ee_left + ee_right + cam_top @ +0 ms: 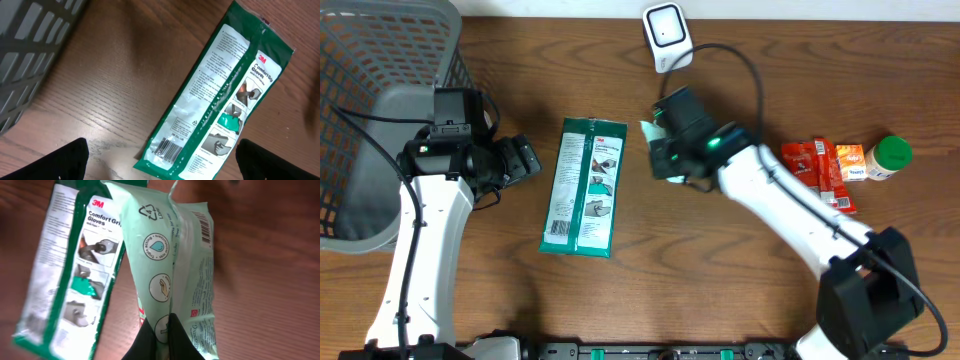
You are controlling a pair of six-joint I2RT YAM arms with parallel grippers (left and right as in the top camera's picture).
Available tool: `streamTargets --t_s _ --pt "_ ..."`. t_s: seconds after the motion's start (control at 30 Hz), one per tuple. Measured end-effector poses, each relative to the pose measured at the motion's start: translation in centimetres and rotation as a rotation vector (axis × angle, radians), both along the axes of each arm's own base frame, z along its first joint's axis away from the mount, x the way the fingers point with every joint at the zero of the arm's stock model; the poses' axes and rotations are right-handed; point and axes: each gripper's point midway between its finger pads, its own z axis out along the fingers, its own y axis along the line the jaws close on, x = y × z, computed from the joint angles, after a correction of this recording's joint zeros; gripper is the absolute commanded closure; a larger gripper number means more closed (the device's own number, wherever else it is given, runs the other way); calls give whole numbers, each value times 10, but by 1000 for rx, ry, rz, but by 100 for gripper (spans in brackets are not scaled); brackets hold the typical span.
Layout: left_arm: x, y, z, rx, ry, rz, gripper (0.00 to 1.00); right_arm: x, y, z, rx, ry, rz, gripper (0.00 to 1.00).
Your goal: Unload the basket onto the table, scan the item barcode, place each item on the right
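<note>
The mint-green packet should be released onto the bare wood beside the gloves packet (584,186). My right gripper should lower, tilt and shift toward the red packet to do that.
My right gripper (168,330) is shut on the lower edge of a pale mint-green packet (175,255), which stands up from the pinched fingers. A barcode (205,227) shows along its upper right edge. In the overhead view this gripper (656,152) hangs mid-table, and only a pale corner of the packet (648,129) peeks out beside it. A white barcode scanner (666,32) stands at the back edge, just beyond. My left gripper (525,160) is open and holds nothing; it sits left of a green 3M gloves packet (584,186).
The gloves packet (220,95) lies flat, its barcode (167,147) between my left fingers' line. A grey mesh basket (380,70) fills the back left. A red packet (816,170), an orange-and-white pack (851,162) and a green-lidded bottle (890,156) lie at the right.
</note>
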Motion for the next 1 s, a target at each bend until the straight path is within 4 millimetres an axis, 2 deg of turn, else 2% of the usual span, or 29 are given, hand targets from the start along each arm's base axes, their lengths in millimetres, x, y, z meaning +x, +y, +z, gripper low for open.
streamTargets --t_s 0.13,0.3,0.5,0.7,0.87,1.0 --pt "0 0 0 0 0 0 5 6 -14 -7 171 94 7 99" --pt "0 0 0 0 0 0 5 12 -27 -17 406 120 43 99" --pt "0 0 0 0 0 0 5 3 -39 -35 615 111 61 99" --pt "0 0 0 0 0 0 5 -12 -49 -61 671 155 20 99" --pt "0 0 0 0 0 0 5 -11 -55 -70 647 159 -19 99" --pt "0 0 0 0 0 0 5 -7 -59 -73 623 147 -40 87"
